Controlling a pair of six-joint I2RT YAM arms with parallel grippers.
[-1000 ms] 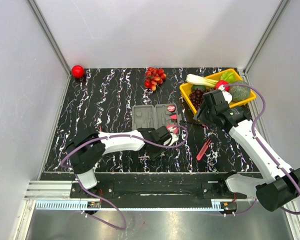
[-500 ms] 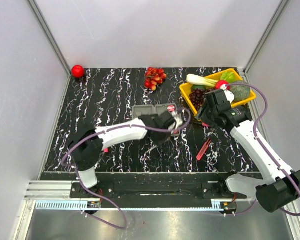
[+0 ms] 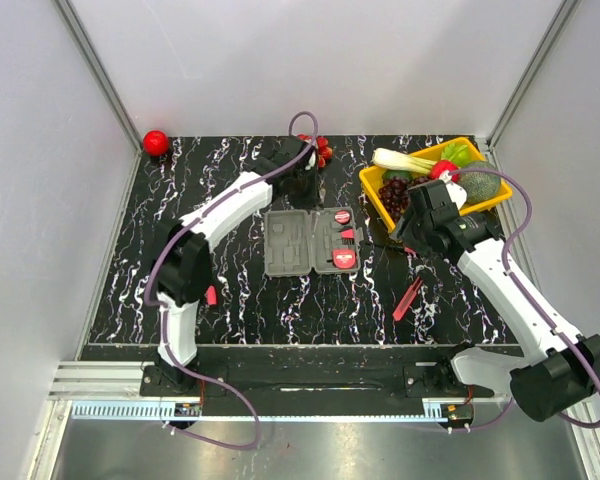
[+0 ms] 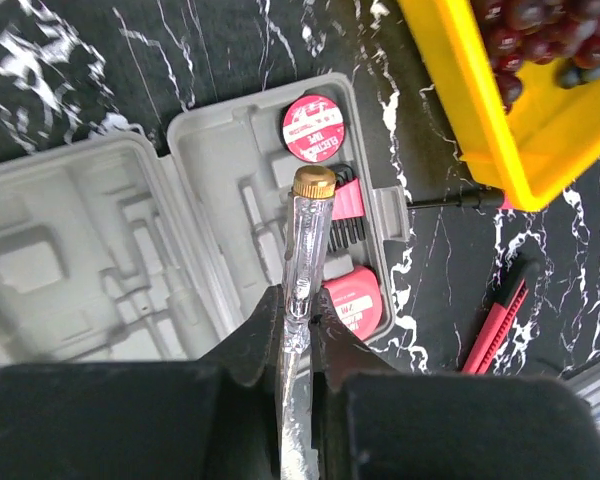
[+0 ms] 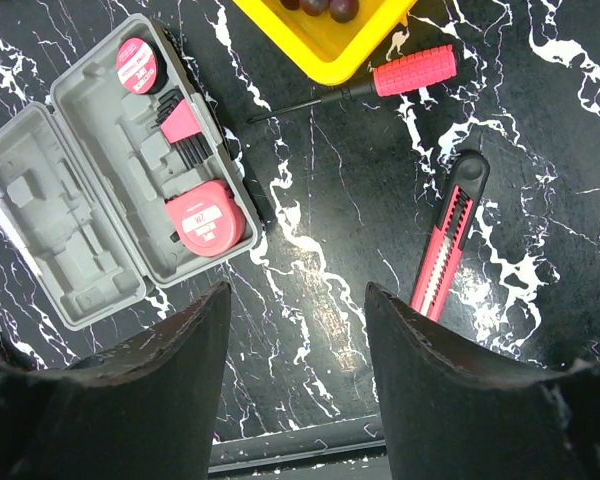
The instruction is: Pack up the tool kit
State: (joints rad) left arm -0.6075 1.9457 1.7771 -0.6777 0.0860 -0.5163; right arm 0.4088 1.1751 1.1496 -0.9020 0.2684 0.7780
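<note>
My left gripper lowers with a slight turn onto the long slot beside the round red tape [image 4: 313, 128] and hex keys next, since that slot is still empty.
The grey tool case [image 3: 308, 241] lies open mid-table; it also shows in the left wrist view [image 4: 100, 250] and the right wrist view [image 5: 80, 190]. Its right half holds a round red tape [image 4: 313, 128], red-held hex keys [image 4: 348, 205] and a red tape measure [image 4: 353, 300]. My left gripper [image 4: 298, 305] is shut on a clear-handled, brass-capped screwdriver [image 4: 308, 240], held above the case; in the top view the left gripper [image 3: 302, 172] is over the case's far edge. My right gripper [image 5: 298, 300] is open and empty, above bare table right of the case. A red-handled screwdriver [image 5: 412, 71] and a red knife [image 5: 450, 238] lie on the table.
The yellow tray [image 3: 373, 192] of fruit stands at the back right, close to the right gripper [image 3: 420, 218]. Red grapes [image 3: 322, 150] lie behind the left gripper. A red ball [image 3: 156, 142] sits in the far left corner. A small red item [image 3: 211, 295] lies near left.
My left arm has swung from the case's near side, over the case, to its far edge near the grapes, with the clear screwdriver in its grip. The right arm has barely moved.
</note>
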